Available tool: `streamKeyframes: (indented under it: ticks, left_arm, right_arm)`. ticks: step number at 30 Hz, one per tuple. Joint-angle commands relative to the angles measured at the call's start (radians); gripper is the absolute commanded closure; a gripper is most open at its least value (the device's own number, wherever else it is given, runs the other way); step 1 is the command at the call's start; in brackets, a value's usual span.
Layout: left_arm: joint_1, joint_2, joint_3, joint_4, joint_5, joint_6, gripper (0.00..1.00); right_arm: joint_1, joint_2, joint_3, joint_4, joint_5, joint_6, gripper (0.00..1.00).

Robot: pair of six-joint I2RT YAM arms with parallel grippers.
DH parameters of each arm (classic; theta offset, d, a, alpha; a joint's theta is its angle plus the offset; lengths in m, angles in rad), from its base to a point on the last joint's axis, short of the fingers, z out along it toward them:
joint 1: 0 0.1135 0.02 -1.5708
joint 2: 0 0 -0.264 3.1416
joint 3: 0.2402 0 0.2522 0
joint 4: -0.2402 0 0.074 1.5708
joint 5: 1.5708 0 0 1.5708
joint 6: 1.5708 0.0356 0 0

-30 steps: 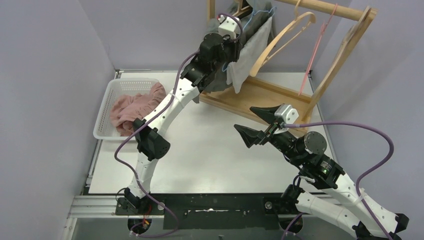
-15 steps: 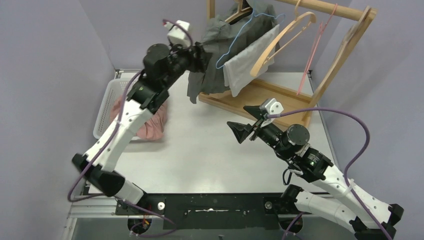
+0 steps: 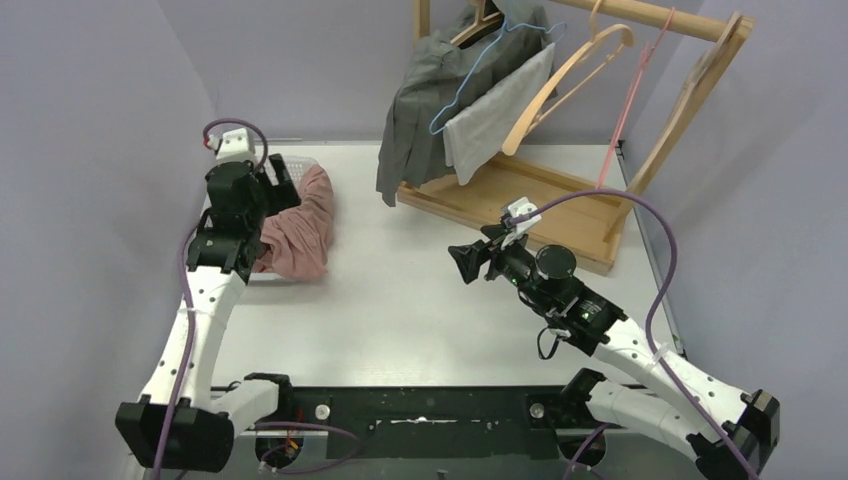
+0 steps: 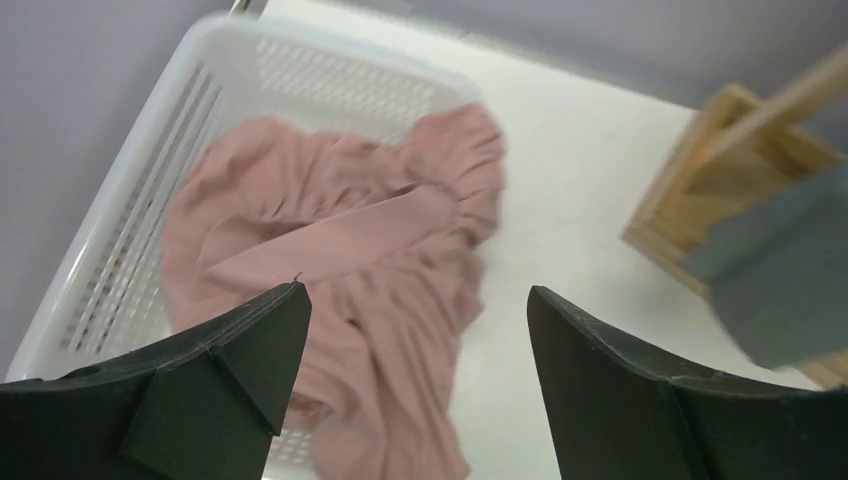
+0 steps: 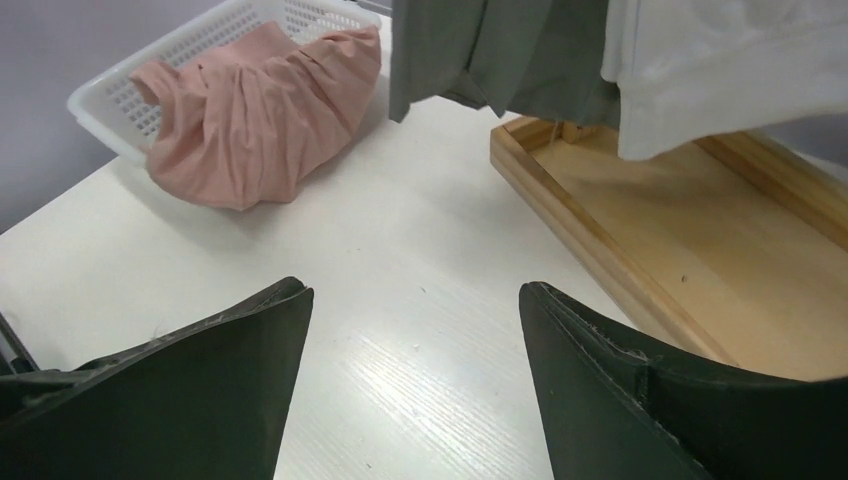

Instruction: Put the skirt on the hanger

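The skirt's smooth waistband [image 4: 335, 237] lies exposed on top of the skirt's bunched folds. I should next lower my left gripper toward the white basket and close on it.
A pink pleated skirt [image 3: 300, 225] lies bunched in the white basket [image 3: 296, 161] and spills over its right edge onto the table. My left gripper [image 3: 278, 180] hovers open just above it; the left wrist view shows the skirt [image 4: 370, 250] below and between the spread fingers, with nothing held [image 4: 415, 300]. On the wooden rack, a grey garment [image 3: 420, 110] hangs from a blue wire hanger [image 3: 470, 75]. A bare wooden hanger [image 3: 570, 70] and a pink hanger [image 3: 630, 100] hang beside it. My right gripper [image 3: 465, 265] is open and empty over the bare table [image 5: 410, 290].
A pale grey cloth [image 3: 490, 115] hangs next to the grey garment. The rack's wooden base tray [image 3: 520, 195] sits at the back right, just ahead of the right gripper. The basket [image 5: 120, 105] stands against the left wall. Walls close in on both sides.
My left arm swung away from the rack, down and left to above the basket, and its gripper opened. The grey garment stays hanging on the rack. My right gripper shifted slightly left and lower.
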Motion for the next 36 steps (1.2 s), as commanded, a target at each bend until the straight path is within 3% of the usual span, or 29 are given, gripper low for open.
streamKeyframes:
  ticks: [1, 10, 23, 28, 36]
  left_arm:
    - [0.151, 0.053, -0.01, -0.026, 0.088, -0.082, 0.18]
    - [0.24, 0.287, 0.077, -0.024, 0.168, -0.085, 0.16]
    - [0.272, 0.372, 0.027, -0.019, 0.226, -0.079, 0.19]
    - [0.299, 0.395, -0.001, 0.07, 0.258, -0.031, 0.16]
    - [0.31, 0.57, 0.111, 0.213, 0.409, 0.016, 0.16]
  right_arm:
    - [-0.06, 0.016, -0.054, 0.158, -0.022, 0.098, 0.22]
    - [-0.105, 0.158, -0.046, 0.202, -0.055, 0.138, 0.22]
    - [-0.141, 0.292, -0.04, 0.286, -0.024, 0.231, 0.22]
    - [-0.146, 0.336, 0.012, 0.271, -0.029, 0.225, 0.22]
    - [-0.151, 0.334, 0.054, 0.241, -0.015, 0.186, 0.23]
